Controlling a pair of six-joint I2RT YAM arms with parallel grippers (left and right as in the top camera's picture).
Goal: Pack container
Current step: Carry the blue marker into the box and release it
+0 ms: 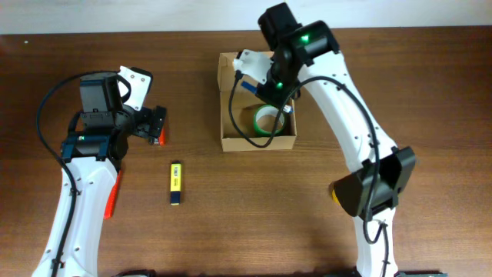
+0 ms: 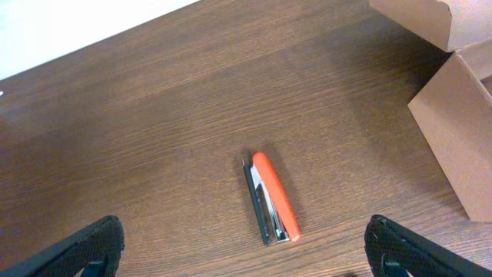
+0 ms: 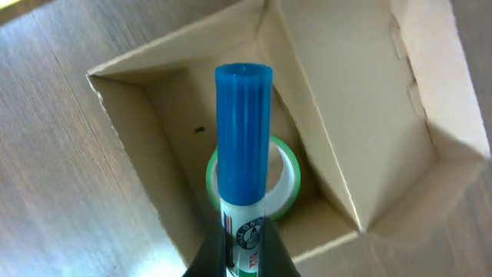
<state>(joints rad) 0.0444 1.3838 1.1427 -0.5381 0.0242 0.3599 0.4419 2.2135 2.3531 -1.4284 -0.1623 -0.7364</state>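
My right gripper lowers the marker into the tan container next, left in the overhead view beside the green tape roll, because the container's bare bottom there (image 1: 242, 114) (image 3: 191, 114) leaves room.
The tan cardboard container (image 1: 227, 140) stands open at the table's middle back, with a green tape roll (image 1: 265, 121) inside; it also shows in the right wrist view (image 3: 146, 146). My right gripper (image 3: 244, 245) is shut on a white marker with a blue cap (image 3: 244, 131) and holds it above the open container, over the tape roll (image 3: 286, 173). My left gripper (image 2: 246, 250) is open and empty over a red stapler (image 2: 270, 198) lying on the table, left of the container (image 2: 453, 115).
A yellow and dark blue marker (image 1: 176, 183) lies on the table in front of the left gripper. A red object (image 1: 112, 196) lies partly under the left arm. The right arm's base (image 1: 377, 185) stands at the right.
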